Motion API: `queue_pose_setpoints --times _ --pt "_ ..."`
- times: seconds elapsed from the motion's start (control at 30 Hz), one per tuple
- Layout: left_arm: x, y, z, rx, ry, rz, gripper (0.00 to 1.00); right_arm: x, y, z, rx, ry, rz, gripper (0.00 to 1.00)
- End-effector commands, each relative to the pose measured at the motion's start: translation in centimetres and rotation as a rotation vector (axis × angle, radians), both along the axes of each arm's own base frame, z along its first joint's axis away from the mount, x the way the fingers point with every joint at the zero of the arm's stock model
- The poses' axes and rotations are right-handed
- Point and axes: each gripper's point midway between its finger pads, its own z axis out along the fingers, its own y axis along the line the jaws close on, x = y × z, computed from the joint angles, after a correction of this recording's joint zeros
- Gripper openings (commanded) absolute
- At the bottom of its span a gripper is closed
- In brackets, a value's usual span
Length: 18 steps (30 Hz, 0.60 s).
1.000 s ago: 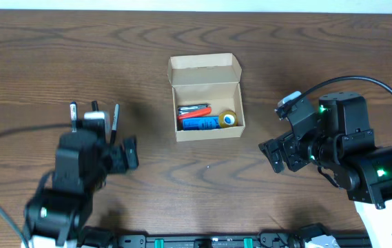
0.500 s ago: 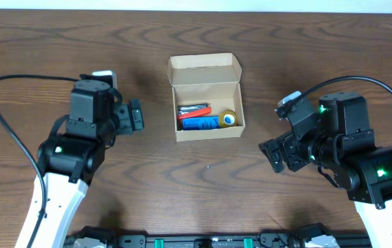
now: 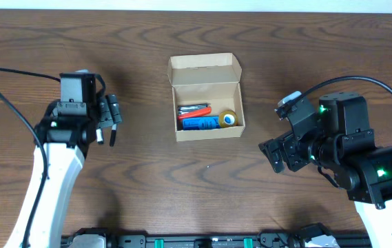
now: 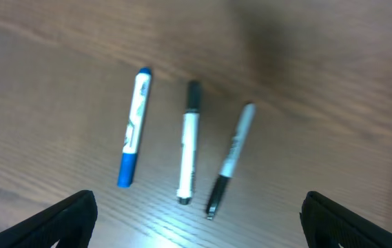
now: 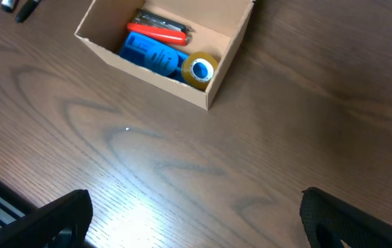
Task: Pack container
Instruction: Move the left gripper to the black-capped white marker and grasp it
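My left gripper is to lower next onto the white marker's body, beside the marker's long black cap.
The container (image 3: 207,132) is a small tan cardboard box at the table's middle, open, with its flap lid folded back. It shows in the right wrist view (image 5: 140,73) too. Inside lie a red item (image 3: 194,109), a blue item (image 3: 200,123) and a yellow tape roll (image 3: 228,118). My left gripper (image 3: 108,114) is open above three markers well left of the box: a blue one (image 4: 133,128), a white one with black caps (image 4: 189,143) and a black-and-grey one (image 4: 230,160). My right gripper (image 3: 278,153) is open and empty, right of the box.
In the overhead view the left arm hides most of the markers; only two tips (image 3: 111,138) stick out. Dark wood table (image 3: 196,186) all round. A black rail runs along the front edge (image 3: 202,241).
My left arm has swung from the front left up and leftwards and now hangs over the markers. The right arm and the box have not moved.
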Motion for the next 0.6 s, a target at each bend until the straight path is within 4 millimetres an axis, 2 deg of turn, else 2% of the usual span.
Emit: queue_pose_setpoints --times 0.0,0.33,0.37,0.57 --pt "0.6 1.1 -1.5 0.029 0.054 0.019 0.95 0.0 0.0 0.1 0.011 0.003 -0.011 0.99" --pt "2.3 1.7 -7.3 -0.008 0.173 0.036 1.00 0.0 0.0 0.1 0.011 0.004 -0.011 0.99" --pt "2.5 1.6 -7.8 -0.018 0.180 0.035 0.94 0.0 0.0 0.1 0.011 0.003 -0.011 0.99" --pt "3.1 1.7 -10.9 -0.066 0.228 0.040 0.86 0.0 0.0 0.1 0.011 0.004 -0.011 0.99"
